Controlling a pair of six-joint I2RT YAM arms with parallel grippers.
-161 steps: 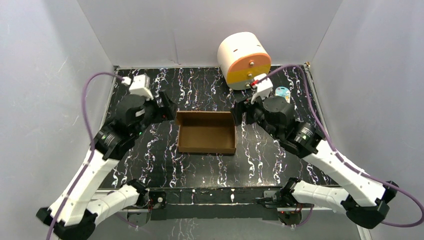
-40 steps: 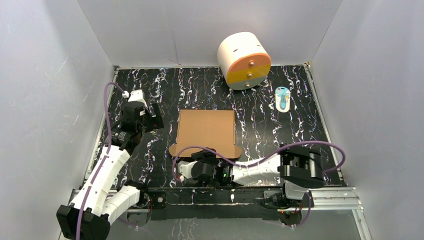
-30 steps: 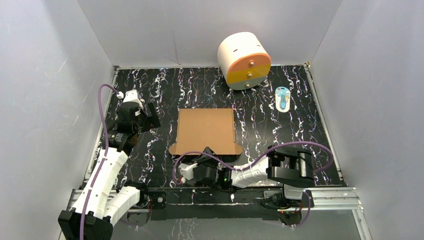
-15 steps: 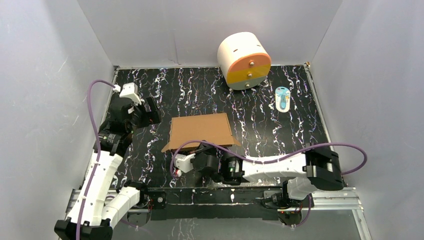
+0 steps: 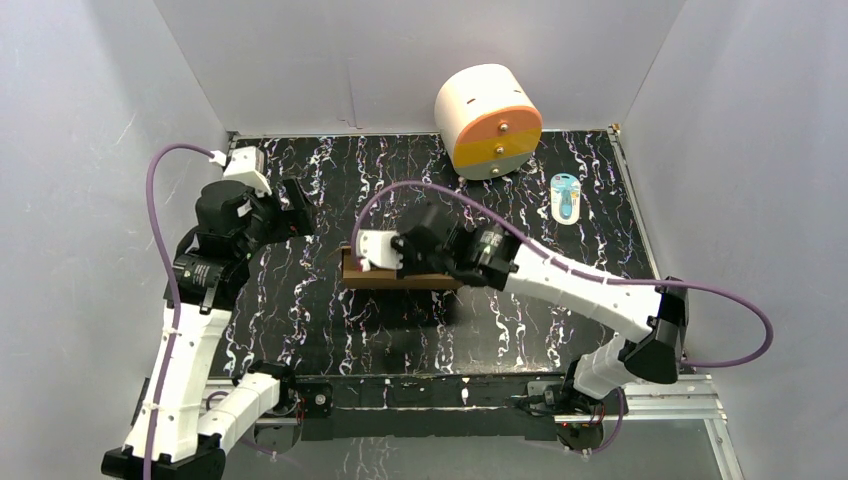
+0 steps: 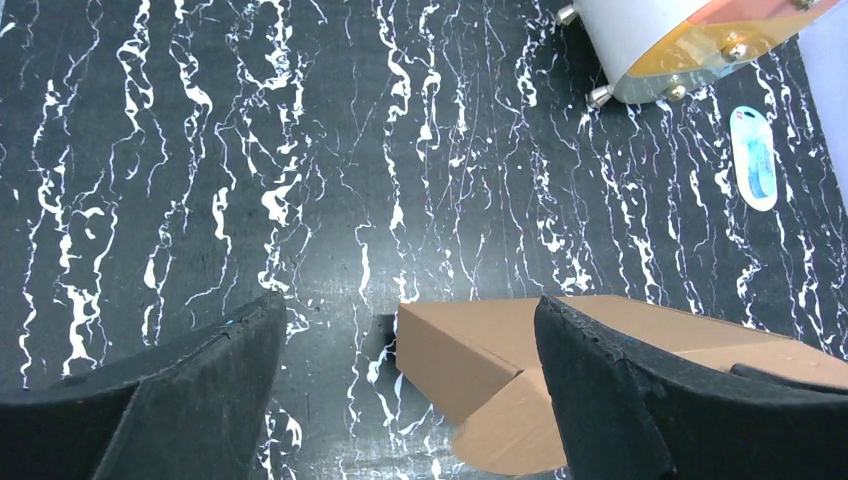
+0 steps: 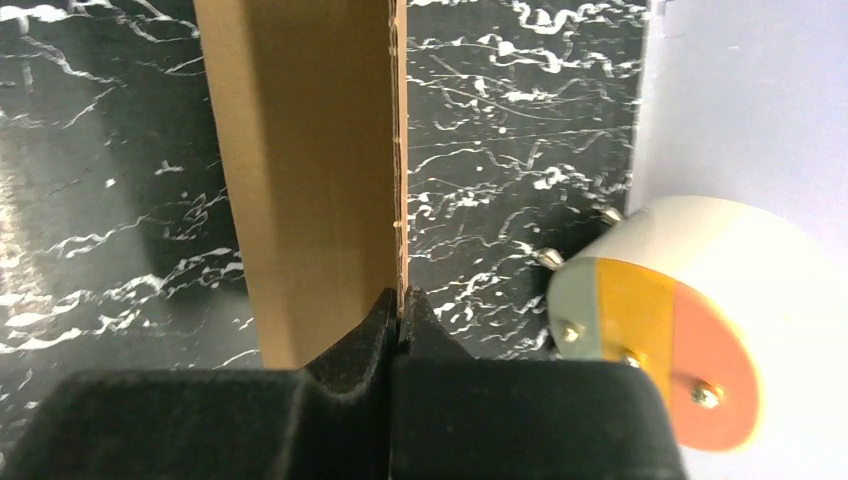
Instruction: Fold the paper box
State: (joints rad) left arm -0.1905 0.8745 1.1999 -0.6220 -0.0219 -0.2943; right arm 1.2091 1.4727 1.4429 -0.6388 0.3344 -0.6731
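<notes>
My right gripper is above bare tabletop, so next I will move it down and outward to set the box [image 5: 385, 280] there and let go of its thin edge.
The paper box [image 5: 385, 280] is plain brown cardboard. It is lifted at mid-table and shows nearly edge-on from above. My right gripper [image 5: 398, 262] is shut on a thin cardboard edge [image 7: 400, 200]; in the right wrist view its jaws [image 7: 402, 310] pinch that edge, and a broad brown panel [image 7: 300, 150] runs away from them. My left gripper [image 5: 292, 215] hovers to the left of the box, open and empty. In the left wrist view a corner of the box [image 6: 470, 350] with a rounded flap lies between and beyond its wide-spread fingers [image 6: 650, 400].
A white cylinder with an orange-yellow face [image 5: 488, 120] stands at the back, also seen in the wrist views [image 6: 680, 40] [image 7: 690, 300]. A small blue packet [image 5: 566, 197] lies at the right. Grey walls enclose the black marbled table [image 5: 300, 320].
My right arm has swung from the near edge up over mid-table, raising the box from flat to nearly on edge. My left arm has drawn back a little and stays open.
</notes>
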